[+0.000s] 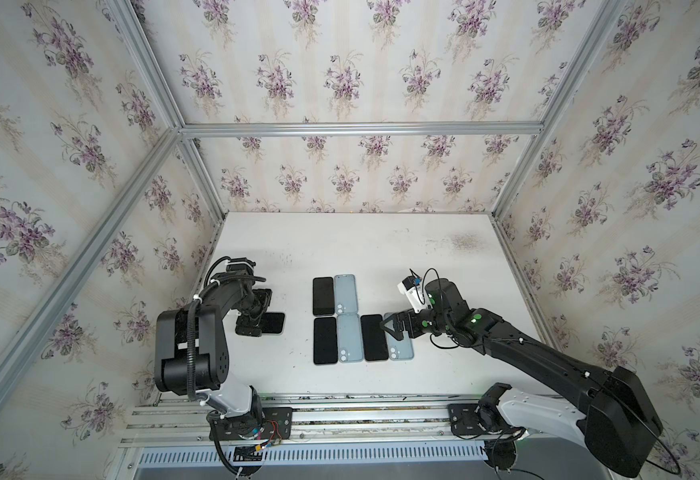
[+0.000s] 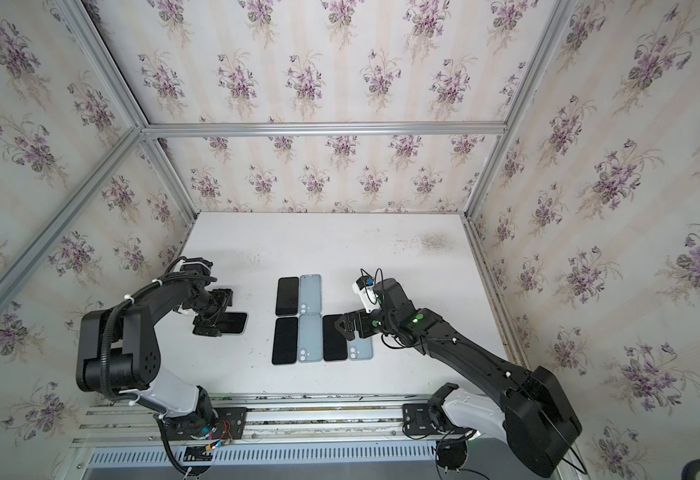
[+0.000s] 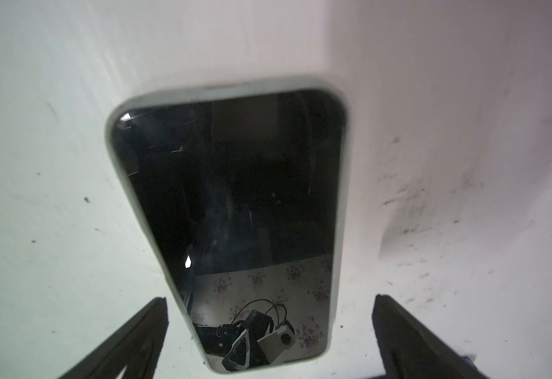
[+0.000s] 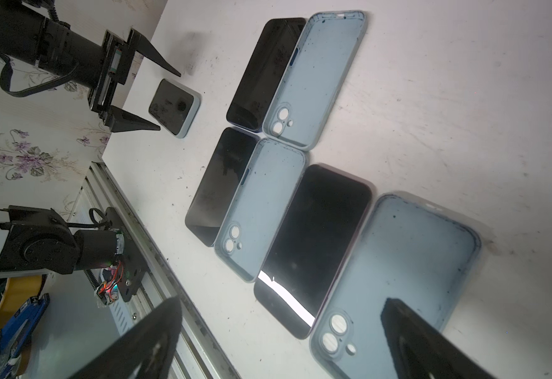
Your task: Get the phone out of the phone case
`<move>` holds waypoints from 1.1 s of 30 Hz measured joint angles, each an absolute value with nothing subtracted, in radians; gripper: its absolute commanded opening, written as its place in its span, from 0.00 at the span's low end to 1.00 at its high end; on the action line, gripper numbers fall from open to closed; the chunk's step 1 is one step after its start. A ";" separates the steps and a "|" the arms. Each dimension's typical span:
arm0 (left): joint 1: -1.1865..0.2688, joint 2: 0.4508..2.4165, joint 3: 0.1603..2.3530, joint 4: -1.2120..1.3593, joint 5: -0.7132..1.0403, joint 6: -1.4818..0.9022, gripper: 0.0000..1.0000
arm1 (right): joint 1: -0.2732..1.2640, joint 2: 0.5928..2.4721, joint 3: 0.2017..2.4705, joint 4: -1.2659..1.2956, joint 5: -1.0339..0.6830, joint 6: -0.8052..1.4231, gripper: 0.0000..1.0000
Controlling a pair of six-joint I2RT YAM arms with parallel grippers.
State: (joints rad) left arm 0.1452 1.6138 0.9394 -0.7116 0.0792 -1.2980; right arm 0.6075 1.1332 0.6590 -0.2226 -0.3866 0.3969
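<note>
The phone case's long sides lie just below my left gripper, between its open fingers. I should next lower it a little and close onto them.
The phone (image 3: 235, 203) lies screen up on the white table, still inside its pale blue phone case (image 3: 228, 93), whose rim frames the dark glass. In both top views it sits left of the middle (image 1: 274, 323) (image 2: 236, 323). My left gripper (image 3: 269, 298) (image 1: 256, 312) (image 2: 215, 312) stands open just above one short end of it. A fingertip (image 3: 156, 315) is out past each long side, touching nothing. My right gripper (image 1: 386, 326) (image 2: 342, 325) (image 4: 281, 302) is open and empty, high over the rightmost empty pale blue case.
Three bare phones (image 1: 323, 296) (image 1: 324, 340) (image 1: 375, 337) and three empty pale blue cases (image 1: 346, 294) (image 1: 349, 337) (image 1: 402, 351) lie in pairs mid-table. Aluminium rails (image 1: 360, 409) run along the front edge. Floral walls close in the back and both sides.
</note>
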 measured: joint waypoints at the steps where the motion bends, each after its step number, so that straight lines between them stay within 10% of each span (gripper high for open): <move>1: 0.145 1.621 0.940 -0.707 0.079 -1.298 1.00 | 0.607 1.133 0.659 -0.220 -0.388 0.397 1.00; 17: 0.146 1.663 0.927 -0.680 0.091 -1.290 0.97 | 0.607 1.142 0.640 -0.191 -0.395 0.416 1.00; 33: 0.148 1.636 0.880 -0.663 0.090 -1.284 0.74 | 0.607 1.148 0.640 -0.189 -0.393 0.423 1.00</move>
State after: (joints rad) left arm 0.1482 1.6356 0.8799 -0.6628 0.0902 -1.2839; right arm 0.6075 1.1477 0.6403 -0.1894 -0.3935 0.4232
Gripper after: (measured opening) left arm 0.774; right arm 0.996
